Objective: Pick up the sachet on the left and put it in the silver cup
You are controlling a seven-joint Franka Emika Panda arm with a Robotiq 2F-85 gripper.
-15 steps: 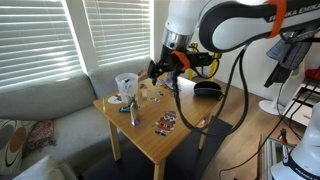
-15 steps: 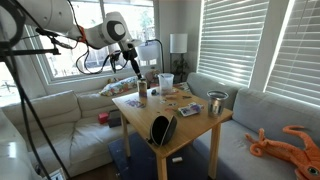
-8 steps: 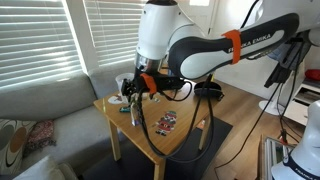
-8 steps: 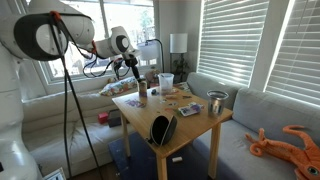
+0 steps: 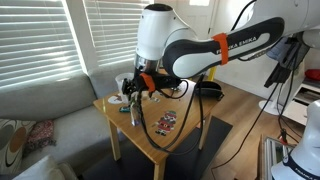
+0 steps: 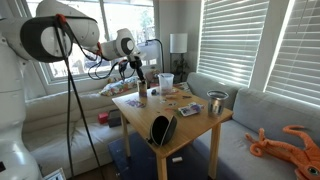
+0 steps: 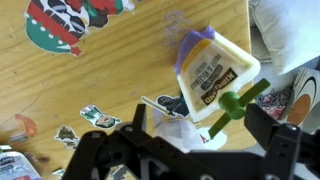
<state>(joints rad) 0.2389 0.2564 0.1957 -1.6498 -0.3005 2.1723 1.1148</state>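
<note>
My gripper should move down and slightly back toward my base next before it closes, because its fingers are still open and not yet low enough to take hold of anything.
The silver cup (image 5: pixel 133 110) is a squat metal mug near the table's right corner; it also shows in an exterior view (image 6: pixel 142 92). It is out of the wrist view. Several small printed stickers (image 7: pixel 95 121) lie on the wood at the lower left of the wrist view, one orange (image 7: pixel 15 128). My gripper (image 7: pixel 200 128) is open and empty. It hovers over a printed food pouch with a green cap. In both exterior views the gripper (image 5: pixel 141 92) (image 6: pixel 135 68) hangs just above the food pouch.
The small wooden table (image 5: pixel 190 135) stands by a grey sofa (image 5: pixel 40 105). A colourful printed packet (image 5: pixel 165 122) (image 7: pixel 60 22) lies mid-table. A black round object (image 5: pixel 207 88) (image 6: pixel 160 128) sits at one corner, the silver cup (image 6: pixel 216 101) at another.
Over the last second the arm swung from above the table's middle to its left corner by the food pouch. In the last half second it barely moved.
</note>
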